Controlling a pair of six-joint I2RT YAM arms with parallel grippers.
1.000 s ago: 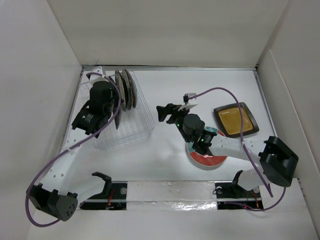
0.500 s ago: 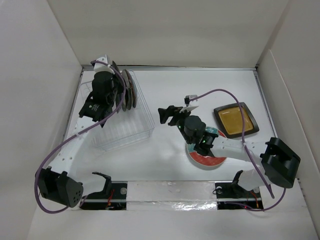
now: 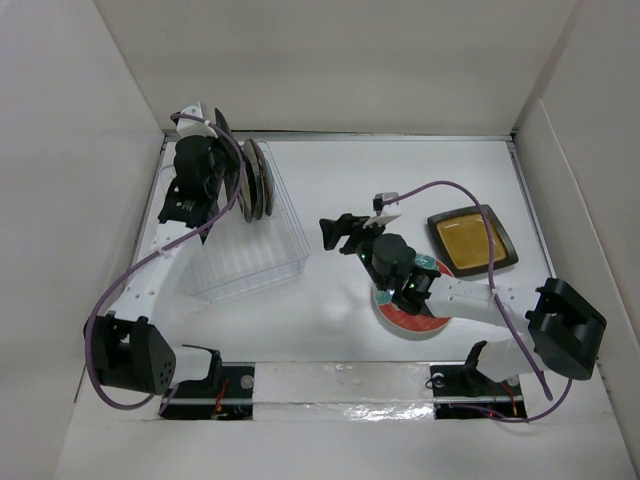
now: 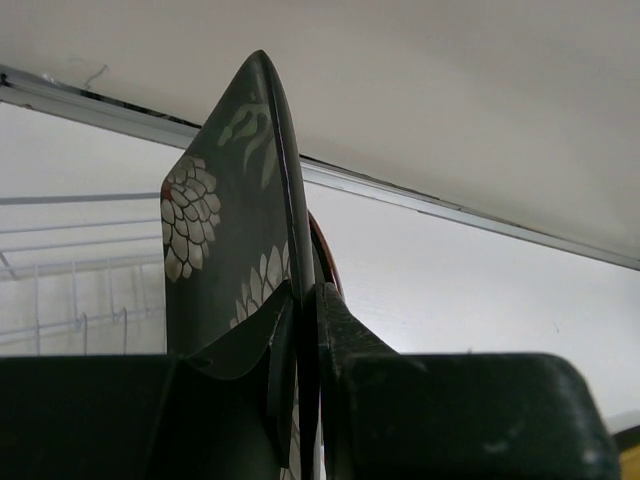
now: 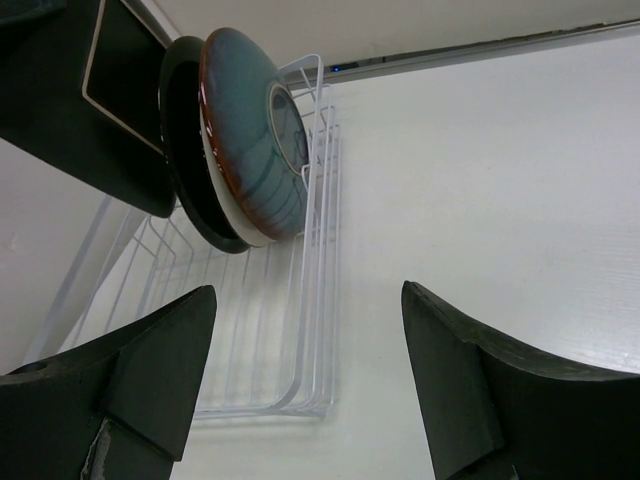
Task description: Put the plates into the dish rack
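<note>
The floral plate still hangs above the rack, so next my left gripper will lower it into the free slot beside the round plates and then release its rim.
My left gripper (image 3: pixel 213 150) is shut on the black square floral plate (image 3: pixel 222 128) and holds it on edge above the back left end of the dish rack (image 3: pixel 262 262). In the left wrist view the floral plate (image 4: pixel 222 235) is pinched between my fingertips (image 4: pixel 345 330). Three round plates (image 3: pixel 257 180) stand upright in the rack; the teal one (image 5: pixel 248 135) faces my right wrist camera. My right gripper (image 3: pixel 336 231) is open and empty, right of the rack. The red-and-teal plate (image 3: pixel 408 315) lies flat under my right arm. The black square amber-centred plate (image 3: pixel 472 238) lies flat at the right.
The rack's clear wall and wire slots (image 5: pixel 300 320) lie left of my right gripper (image 5: pixel 310 335). White walls enclose the table on the left, back and right. A purple cable loops off each arm.
My left gripper has risen and swung toward the back left corner with the floral plate, turning it more upright. My right arm has barely moved.
</note>
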